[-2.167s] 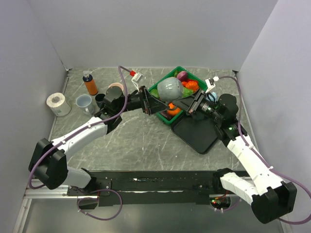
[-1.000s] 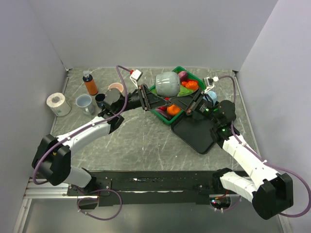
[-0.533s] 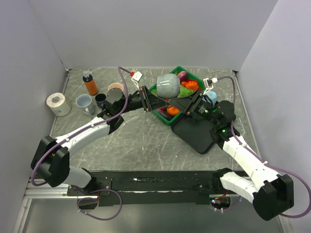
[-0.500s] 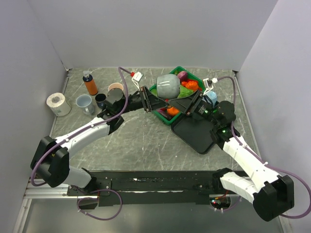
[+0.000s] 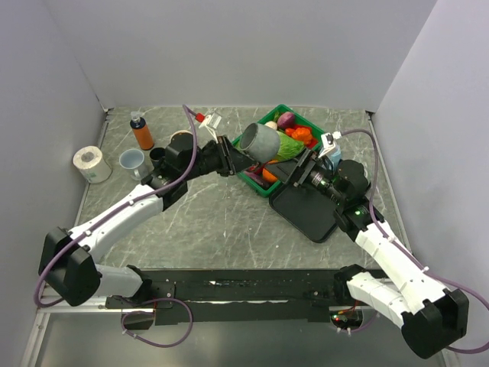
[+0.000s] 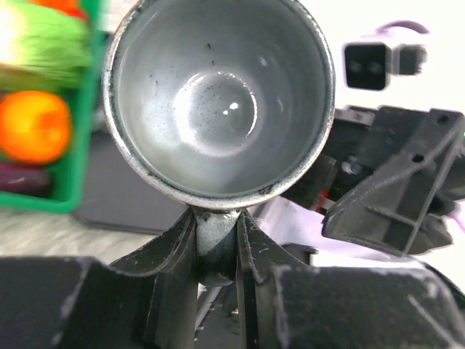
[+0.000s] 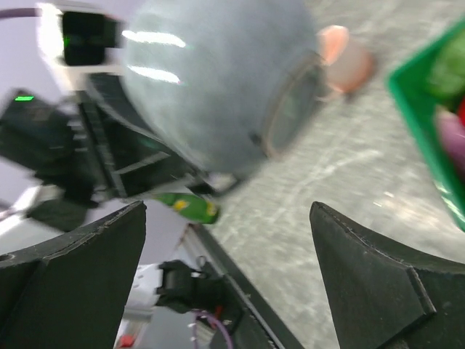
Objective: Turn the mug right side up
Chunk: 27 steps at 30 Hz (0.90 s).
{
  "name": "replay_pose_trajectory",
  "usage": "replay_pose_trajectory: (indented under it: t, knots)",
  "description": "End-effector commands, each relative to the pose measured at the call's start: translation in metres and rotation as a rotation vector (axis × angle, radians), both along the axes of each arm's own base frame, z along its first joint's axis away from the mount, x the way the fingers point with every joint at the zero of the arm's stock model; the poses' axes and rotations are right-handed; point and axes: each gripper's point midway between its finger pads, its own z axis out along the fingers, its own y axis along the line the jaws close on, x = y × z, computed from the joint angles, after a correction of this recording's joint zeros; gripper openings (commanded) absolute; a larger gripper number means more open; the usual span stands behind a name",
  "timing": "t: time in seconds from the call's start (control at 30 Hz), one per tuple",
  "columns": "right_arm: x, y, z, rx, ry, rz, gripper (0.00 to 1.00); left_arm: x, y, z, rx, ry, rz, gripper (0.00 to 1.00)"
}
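I need to swing my left gripper outward next, turn it downward and lower it to the tabletop between the pink cup and the basket to release the mug, because the mug hangs sideways.
The grey mug (image 5: 260, 141) hangs in the air over the left edge of the green basket (image 5: 276, 112), tilted on its side. My left gripper (image 5: 238, 158) is shut on its handle. In the left wrist view the mug's mouth (image 6: 218, 102) faces the camera and the handle sits pinched in the left gripper (image 6: 216, 243). My right gripper (image 5: 291, 171) stands wide open just right of the mug, touching nothing. The right wrist view shows the mug's rounded outside (image 7: 211, 80) beyond the open right gripper (image 7: 229, 280).
The green basket holds vegetables. A black tray (image 5: 306, 215) lies in front of it on the right. At the back left stand an orange bottle (image 5: 142, 131), a light blue mug (image 5: 131, 160), a dark cup (image 5: 157, 156) and a paper roll (image 5: 92, 163). A pink cup (image 7: 341, 54) stands behind.
My right gripper has let go of the mug, opened wide and sunk a little. The left gripper has turned the mug, which showed its rounded bottom before and now lies tilted.
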Motion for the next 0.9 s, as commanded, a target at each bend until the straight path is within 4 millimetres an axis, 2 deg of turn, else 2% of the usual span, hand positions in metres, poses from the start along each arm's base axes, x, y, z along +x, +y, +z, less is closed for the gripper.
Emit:
replay_pose_trajectory:
  t: [0.0,0.07,0.27,0.37,0.5,0.57,0.6,0.7,0.87]
  knots:
    - [0.006,-0.02,0.004,-0.088,-0.032,-0.117,1.0,0.015,0.032,0.071,0.023,-0.222,0.192,0.01]
    - [0.007,-0.022,0.001,-0.107,-0.025,-0.125,1.0,0.022,0.041,0.068,0.084,-0.231,0.245,0.01]
    - [0.009,-0.023,-0.008,-0.135,-0.004,-0.132,1.0,0.048,0.07,0.039,0.293,-0.203,0.411,0.01]
    - [0.01,-0.026,-0.019,-0.165,0.038,-0.143,1.0,0.065,0.093,0.026,0.398,-0.184,0.534,0.01]
    - [0.013,-0.03,-0.027,-0.195,0.073,-0.168,0.99,0.084,0.116,0.009,0.481,-0.147,0.618,0.01]
    - [0.014,-0.03,-0.032,-0.206,0.087,-0.168,1.0,0.093,0.122,0.003,0.496,-0.127,0.63,0.01]
    - [0.015,-0.032,-0.034,-0.208,0.093,-0.172,1.0,0.101,0.131,0.001,0.501,-0.114,0.653,0.01]
    - [0.016,-0.033,-0.042,-0.219,0.128,-0.176,1.0,0.126,0.14,-0.002,0.499,-0.095,0.682,0.01]
    - [0.017,-0.037,-0.059,-0.236,0.185,-0.173,1.0,0.177,0.143,-0.01,0.533,-0.093,0.694,0.01]
